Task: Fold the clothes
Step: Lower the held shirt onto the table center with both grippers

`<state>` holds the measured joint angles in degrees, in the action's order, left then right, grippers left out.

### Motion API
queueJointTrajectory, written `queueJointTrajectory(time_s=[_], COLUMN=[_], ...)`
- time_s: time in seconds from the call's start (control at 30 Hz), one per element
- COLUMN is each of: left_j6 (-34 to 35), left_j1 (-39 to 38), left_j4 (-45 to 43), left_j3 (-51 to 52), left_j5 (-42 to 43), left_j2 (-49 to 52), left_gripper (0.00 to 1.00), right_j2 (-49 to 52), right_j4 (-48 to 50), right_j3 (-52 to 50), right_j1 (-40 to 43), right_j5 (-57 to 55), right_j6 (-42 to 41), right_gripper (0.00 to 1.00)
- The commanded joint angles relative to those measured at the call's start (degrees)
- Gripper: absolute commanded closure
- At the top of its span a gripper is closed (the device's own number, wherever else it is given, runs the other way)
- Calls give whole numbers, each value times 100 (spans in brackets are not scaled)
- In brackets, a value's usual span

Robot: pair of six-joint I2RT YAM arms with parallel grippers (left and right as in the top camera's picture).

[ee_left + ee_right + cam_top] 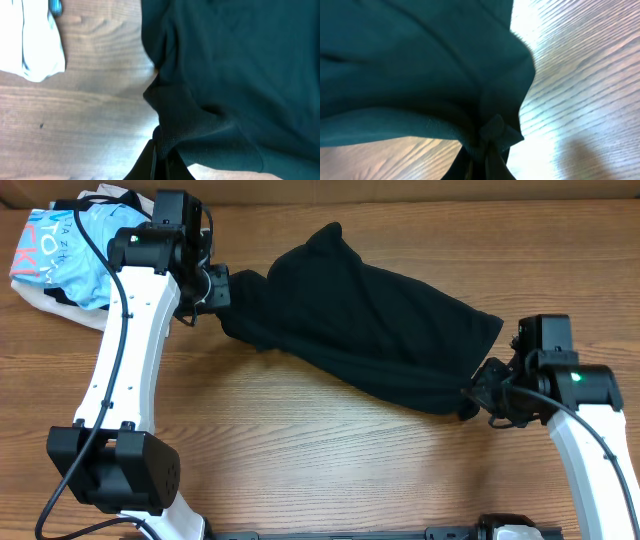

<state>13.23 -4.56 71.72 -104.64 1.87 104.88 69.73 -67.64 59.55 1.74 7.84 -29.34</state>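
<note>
The right gripper lowers outward next and releases the gathered corner onto the black garment's short end (470,354) (497,82). That cloth lies below and outward of the gripper.
The clothes, a large black garment (365,320), stretch slantwise across the table between my two arms, spread mostly smooth and pulled taut along the front edge. My left gripper (218,288) is shut on the garment's upper left end. In the left wrist view the black fabric (235,75) fills the right side and is pinched between the fingers (161,159) at the bottom. My right gripper (477,390) is shut on the lower right corner. The right wrist view shows a gathered fold of the cloth (492,131) clamped just above the fingertips, the rest hanging over the wood.
A light blue printed garment (70,240) lies on a cream one (45,298) at the back left corner, just behind my left arm. Its pale edge (37,45) shows in the left wrist view. Bare wooden table (330,450) extends in front of the black garment.
</note>
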Motion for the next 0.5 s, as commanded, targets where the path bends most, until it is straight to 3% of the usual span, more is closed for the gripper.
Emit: queueJointTrajectory(time_s=[0.0, 0.47], left_j6=[151, 46], left_j1=[-138, -334], left_j4=[-186, -1351], left_j3=[39, 39], left_j5=[-94, -103], left_j2=[-35, 1331], left_gripper=[96, 96], right_j2=[345, 2033], right_j4=[175, 1543], right_j3=[2, 2], right_j1=[0, -2], right_j5=[-402, -765], right_j6=[-114, -87], right_gripper=[96, 96])
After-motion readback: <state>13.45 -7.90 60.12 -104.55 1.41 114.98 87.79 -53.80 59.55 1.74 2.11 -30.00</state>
